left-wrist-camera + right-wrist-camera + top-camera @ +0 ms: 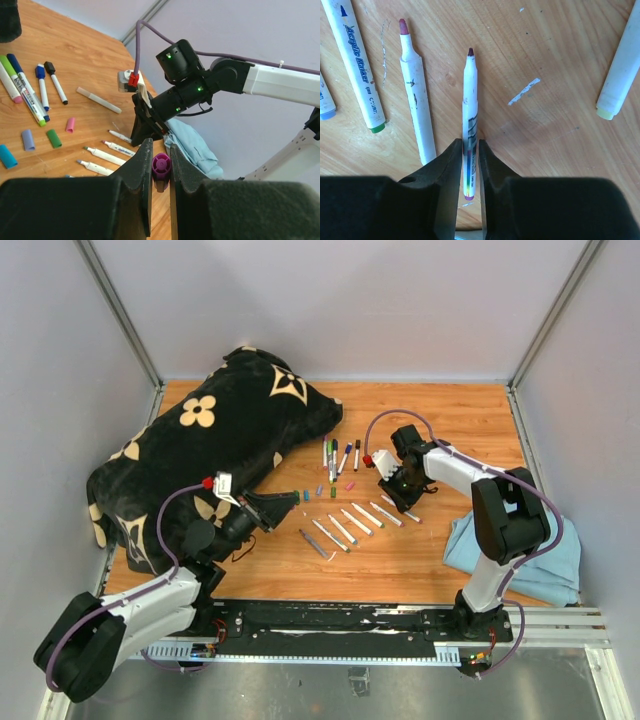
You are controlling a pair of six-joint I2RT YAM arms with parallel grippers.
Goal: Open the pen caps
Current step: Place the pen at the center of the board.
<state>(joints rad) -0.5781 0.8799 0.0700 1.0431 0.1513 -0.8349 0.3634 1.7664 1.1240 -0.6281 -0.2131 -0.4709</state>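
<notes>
The loose caps gather on the bare wood [367, 483] [92, 123] beside the pink cap. I will next lower my left gripper to the right in the top view and let go there.
My left gripper [161, 161] is shut on a purple pen cap [161, 166] and holds it above the table; in the top view it [295, 502] hovers left of a row of uncapped white markers [350, 523]. My right gripper [470, 150] is low over the table at that row's right end [397, 502]. Its jaws are slightly open around the rear of an uncapped purple-tipped marker [470, 100] lying on the wood. Loose caps lie nearby: pink [70, 124], green [54, 138], lilac [28, 139] and blue [7, 156]. Several capped markers [335, 455] lie further back.
A black bag with cream flower patterns [220, 440] fills the back left of the table. A light blue cloth [520, 550] lies at the front right, beside the right arm's base. Grey walls enclose the wooden table on three sides.
</notes>
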